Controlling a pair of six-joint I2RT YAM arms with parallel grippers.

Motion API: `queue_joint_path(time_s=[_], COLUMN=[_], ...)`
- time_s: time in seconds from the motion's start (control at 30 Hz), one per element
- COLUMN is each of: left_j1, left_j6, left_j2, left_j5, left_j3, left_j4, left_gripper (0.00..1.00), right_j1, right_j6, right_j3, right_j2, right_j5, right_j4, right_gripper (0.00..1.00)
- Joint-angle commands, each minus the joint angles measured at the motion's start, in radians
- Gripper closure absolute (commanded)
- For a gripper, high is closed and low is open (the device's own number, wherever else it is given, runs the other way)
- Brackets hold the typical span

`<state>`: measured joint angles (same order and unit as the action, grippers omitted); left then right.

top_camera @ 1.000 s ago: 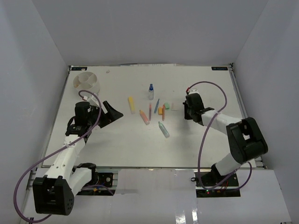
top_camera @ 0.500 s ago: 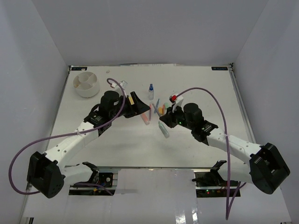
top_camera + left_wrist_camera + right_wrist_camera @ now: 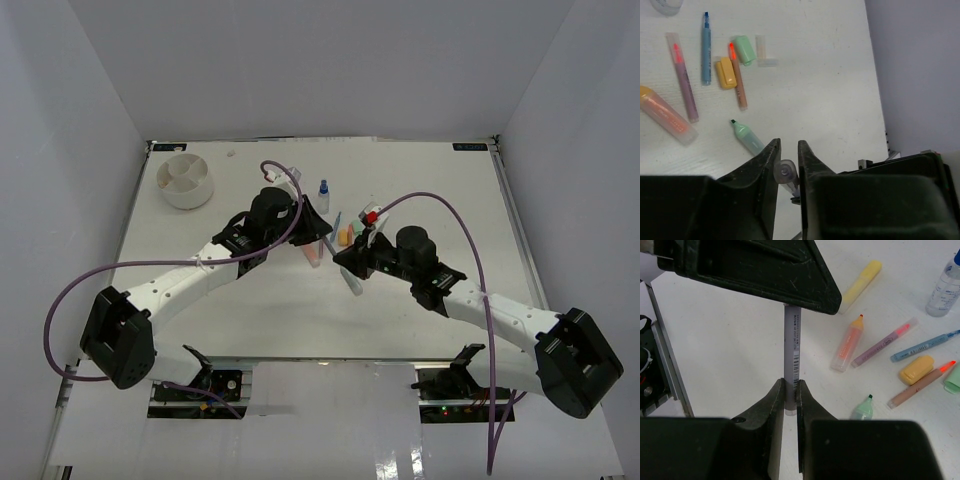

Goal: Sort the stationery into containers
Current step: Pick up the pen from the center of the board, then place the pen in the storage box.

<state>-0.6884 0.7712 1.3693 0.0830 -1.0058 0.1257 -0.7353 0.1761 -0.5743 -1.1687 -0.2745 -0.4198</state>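
Observation:
Next, my left gripper swings outward and lowers the pen, then releases it, since the white tub's open section (image 3: 202, 180) lies outward of it, to its left in the top view.
A lilac pen (image 3: 791, 347) with a barcode hangs above the table, and both grippers grip it. My right gripper (image 3: 790, 385) is shut on its one end. My left gripper (image 3: 789, 150) is shut on the other, rounded end of the lilac pen (image 3: 785, 171). In the top view the left gripper (image 3: 316, 224) and the right gripper (image 3: 347, 260) meet over the table's middle. Loose stationery lies below: a teal marker (image 3: 747, 137), a pink marker (image 3: 847, 347), a yellow marker (image 3: 861, 284). The white divided tub (image 3: 186, 199) stands at the far left.
More items lie by the grippers: a blue pen (image 3: 706, 50), a purple pen (image 3: 684, 80), an orange pen (image 3: 738, 80), a yellow eraser (image 3: 725, 73), a green eraser (image 3: 744, 50) and a blue-capped bottle (image 3: 323, 196). The right wall and table edge (image 3: 885, 125) are well away from the grippers.
My left arm swung from near the tub to the table's middle and its jaws closed on the pen's end. My right arm brought the pen in from the right.

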Motion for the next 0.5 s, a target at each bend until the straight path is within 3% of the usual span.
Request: queue_joint_path(time_s=[0.0,0.03,0.17,0.27,0.43,0.47], left_j1=[-0.010,-0.010,-0.010,-0.008,0.047,0.068], left_j6=[-0.024,-0.030,-0.053,-0.098,-0.236,-0.289], left_j2=[-0.024,-0.024,-0.027,-0.027,-0.026,-0.027], left_j5=[-0.045,-0.048,-0.068,-0.162,-0.351,-0.379], left_j3=[-0.037,-0.040,-0.039,-0.040,-0.089,-0.097], left_j4=[-0.012,-0.012,-0.011,0.006,0.052,0.051], left_gripper=[0.74,0.81,0.89,0.90,0.90,0.90], right_j1=[-0.007,-0.006,-0.007,-0.006,-0.004,-0.004], right_j6=[-0.004,-0.001,0.002,-0.004,-0.035,-0.044], right_j3=[0.005,0.007,0.004,-0.013,-0.025,-0.030], right_j2=[0.001,-0.008,-0.031,-0.057,-0.074,-0.074], right_j5=[-0.034,-0.037,-0.040,-0.032,0.012,0.021], right_j4=[-0.086,-0.091,-0.109,-0.097,-0.050,-0.039], right_gripper=[0.87,0.87,0.79,0.49,0.11,0.08])
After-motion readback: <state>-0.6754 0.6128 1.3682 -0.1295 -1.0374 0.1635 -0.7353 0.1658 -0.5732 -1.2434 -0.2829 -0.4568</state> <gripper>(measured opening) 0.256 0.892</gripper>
